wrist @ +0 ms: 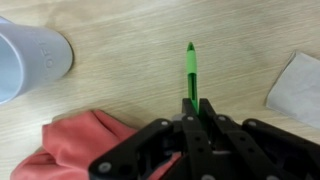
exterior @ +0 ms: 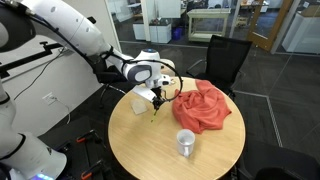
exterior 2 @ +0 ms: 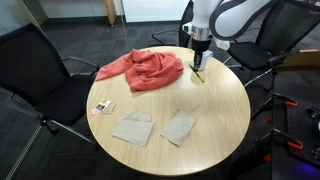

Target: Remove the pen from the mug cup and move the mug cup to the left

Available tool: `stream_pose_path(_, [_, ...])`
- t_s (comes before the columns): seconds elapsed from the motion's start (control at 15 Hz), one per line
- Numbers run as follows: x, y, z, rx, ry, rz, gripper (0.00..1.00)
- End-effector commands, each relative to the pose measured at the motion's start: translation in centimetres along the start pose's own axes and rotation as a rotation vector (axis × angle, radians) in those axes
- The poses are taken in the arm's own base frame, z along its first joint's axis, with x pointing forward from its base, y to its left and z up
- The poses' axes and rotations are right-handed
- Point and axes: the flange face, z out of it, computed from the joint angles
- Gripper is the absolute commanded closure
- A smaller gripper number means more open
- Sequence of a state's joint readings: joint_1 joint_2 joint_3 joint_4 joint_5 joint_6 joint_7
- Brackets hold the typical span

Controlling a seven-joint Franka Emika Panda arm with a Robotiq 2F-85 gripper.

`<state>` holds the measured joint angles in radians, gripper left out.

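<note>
My gripper should go down next, away from the mug cup and toward the bare wood between the red cloth and the pale square, because that spot is clear.
My gripper is shut on the thin green pen, which sticks out past the fingertips over the bare wooden table. Both exterior views show the gripper holding the pen just above the round table, beside the red cloth. The small pale mug cup stands upright and apart from the gripper, near the table's edge. In the wrist view it is at the top left, with no pen in it.
A crumpled red cloth lies next to the gripper. Two flat pale cloth squares and a small card lie on the round wooden table. Black chairs stand around it.
</note>
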<state>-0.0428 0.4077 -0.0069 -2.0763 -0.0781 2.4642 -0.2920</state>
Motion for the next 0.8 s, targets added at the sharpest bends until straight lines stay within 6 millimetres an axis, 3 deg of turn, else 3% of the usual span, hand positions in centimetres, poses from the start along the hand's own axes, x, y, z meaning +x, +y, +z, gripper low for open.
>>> stream_pose_path(0.0, [2.2,-0.5,1.3,0.053,-0.044,-0.08,0.97])
stream_pose_path(0.73, [6.1,-3.5,7.7,0.077,-0.093,-0.261,0.97])
